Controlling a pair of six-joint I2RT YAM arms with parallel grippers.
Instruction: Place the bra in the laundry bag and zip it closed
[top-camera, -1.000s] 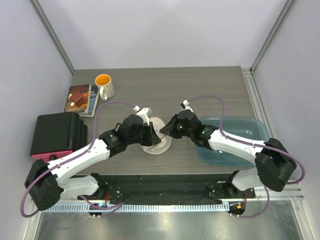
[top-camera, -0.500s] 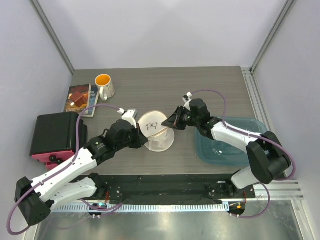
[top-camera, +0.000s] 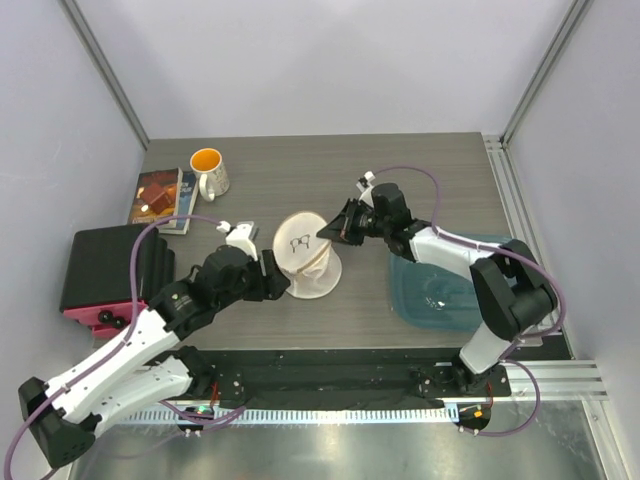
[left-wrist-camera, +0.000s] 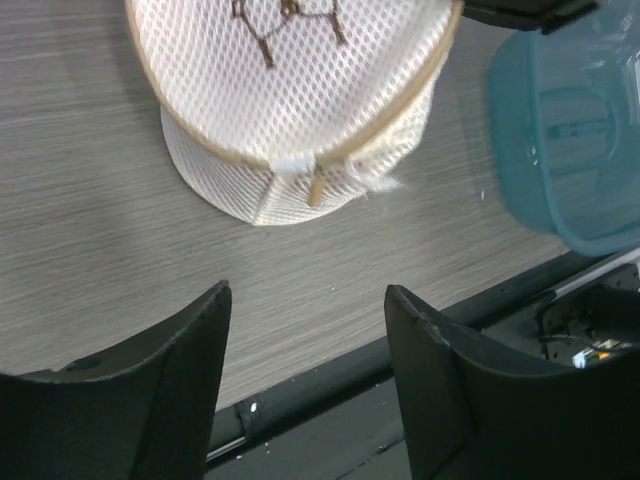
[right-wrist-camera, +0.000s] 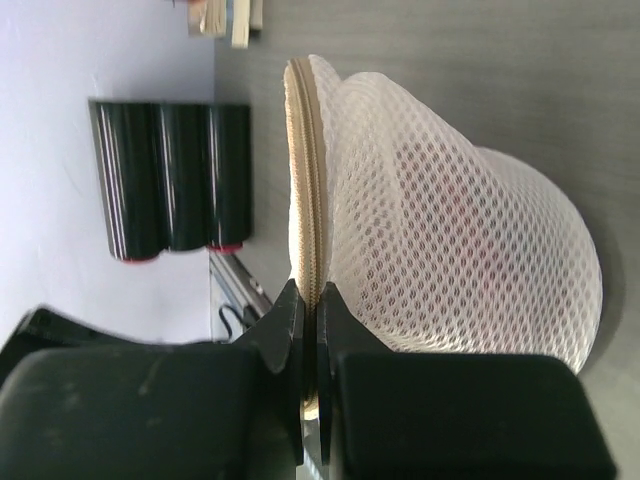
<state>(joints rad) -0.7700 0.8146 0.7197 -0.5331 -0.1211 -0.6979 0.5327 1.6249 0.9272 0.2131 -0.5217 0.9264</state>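
The robot's right gripper needs to take the pinched rim outward and a little toward the mug, then open to let go of it, since the bag stands close beside the robot's open left gripper.
The laundry bag, a white mesh dome with a tan zipper rim and a glasses mark on its flat face, stands tilted on the table's middle. My right gripper is shut on the far right part of that rim; the right wrist view shows the zipper tape pinched between the fingers, with the bag's mesh beyond. My left gripper is open just left of the bag, apart from it. In the left wrist view its fingers stand wide over bare table below the bag; a tan zipper tab hangs there. The bra is hidden.
A teal tub sits right of the bag, under the right arm. A white mug with orange inside and books lie at the far left. A black and pink case stands on the left edge.
My left gripper has opened, let go of the bag and drawn back to the near left. The right gripper has kept its hold on the rim and moved farther back, tilting the bag.
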